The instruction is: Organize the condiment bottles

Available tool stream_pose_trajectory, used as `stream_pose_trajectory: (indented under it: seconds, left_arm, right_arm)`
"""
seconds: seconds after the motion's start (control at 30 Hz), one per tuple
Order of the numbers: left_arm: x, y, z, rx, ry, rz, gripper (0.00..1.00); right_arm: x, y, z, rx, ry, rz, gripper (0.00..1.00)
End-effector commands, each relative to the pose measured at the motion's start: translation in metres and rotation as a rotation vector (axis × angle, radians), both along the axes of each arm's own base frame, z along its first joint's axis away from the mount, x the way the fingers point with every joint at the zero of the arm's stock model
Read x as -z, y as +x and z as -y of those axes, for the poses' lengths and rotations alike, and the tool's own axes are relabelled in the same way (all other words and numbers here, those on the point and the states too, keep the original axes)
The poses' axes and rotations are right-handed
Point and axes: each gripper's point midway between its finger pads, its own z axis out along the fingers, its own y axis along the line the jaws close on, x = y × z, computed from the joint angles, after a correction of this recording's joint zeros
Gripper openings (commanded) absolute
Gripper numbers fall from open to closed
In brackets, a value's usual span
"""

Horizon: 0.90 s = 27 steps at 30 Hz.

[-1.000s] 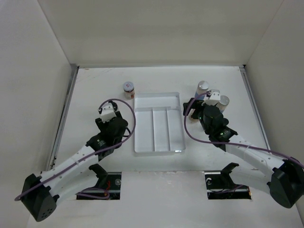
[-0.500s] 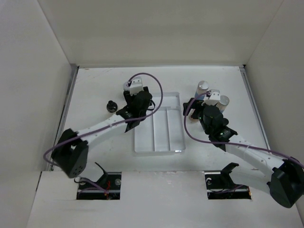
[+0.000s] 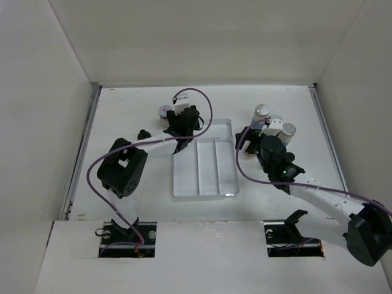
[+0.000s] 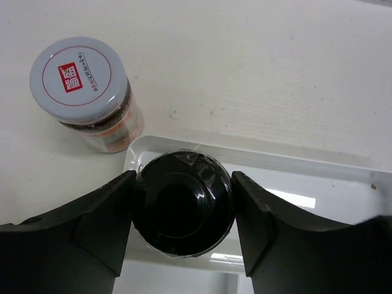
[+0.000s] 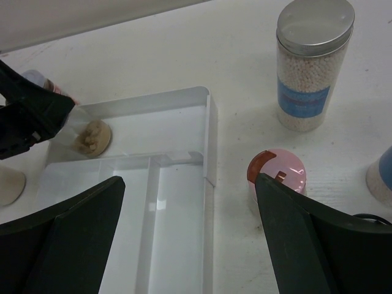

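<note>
I should move my right gripper away from the tray's edge and down over the pink-capped bottle [image 5: 277, 174].
My left gripper [image 4: 184, 184] is letting go of a black-capped bottle [image 4: 184, 205] at the far-left corner of the clear divided tray [image 4: 294, 174]. In the right wrist view its brown body [image 5: 92, 138] shows inside the tray's far compartment. A white-lidded jar [image 4: 82, 86] stands on the table just outside that corner. Another black-capped bottle [image 3: 144, 133] stands left of the tray. My right gripper [image 5: 190, 245] is open and empty over the tray's right edge. A pink-capped bottle [image 5: 277, 174] is by its right finger. A silver-capped, blue-labelled bottle [image 5: 312, 61] stands beyond, and another [image 3: 288, 130] to the right.
The tray [image 3: 205, 160] lies mid-table between the arms, with three long compartments and one crosswise at the far end. White walls [image 3: 55, 92] close in the table on the left, back and right.
My left arm has swung from the near left to the tray's far-left corner. A black-capped bottle it covered now stands in the open. The right arm has barely moved.
</note>
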Motion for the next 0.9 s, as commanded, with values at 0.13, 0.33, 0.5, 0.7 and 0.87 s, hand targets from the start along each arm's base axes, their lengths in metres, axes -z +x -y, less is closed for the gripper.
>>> stream_pose_trajectory:
  seconds: [0.13,0.33,0.5,0.7,0.87]
  left_arm:
    - [-0.020,-0.007,0.013,-0.002,-0.032,0.087,0.94]
    - [-0.070,-0.043,0.000,-0.006,-0.106,0.202,1.00]
    - [-0.095,-0.100,-0.011,0.032,-0.254,0.307,1.00]
    - [-0.081,-0.153,-0.005,0.151,-0.364,0.322,0.97]
    - [-0.049,-0.189,0.020,0.302,-0.432,0.288,0.97]
  right_arm:
    - [-0.029,0.010,-0.006,-0.002,0.051,0.066,0.99]
    - [-0.021,0.013,0.011,0.078,-0.017,0.021,1.00]
    - [-0.004,0.014,0.038,0.181,-0.106,-0.046,1.00]
    - [0.015,0.022,0.051,0.208,-0.172,-0.139,0.95]
    - [0.026,0.040,0.044,0.181,-0.201,-0.190,0.92]
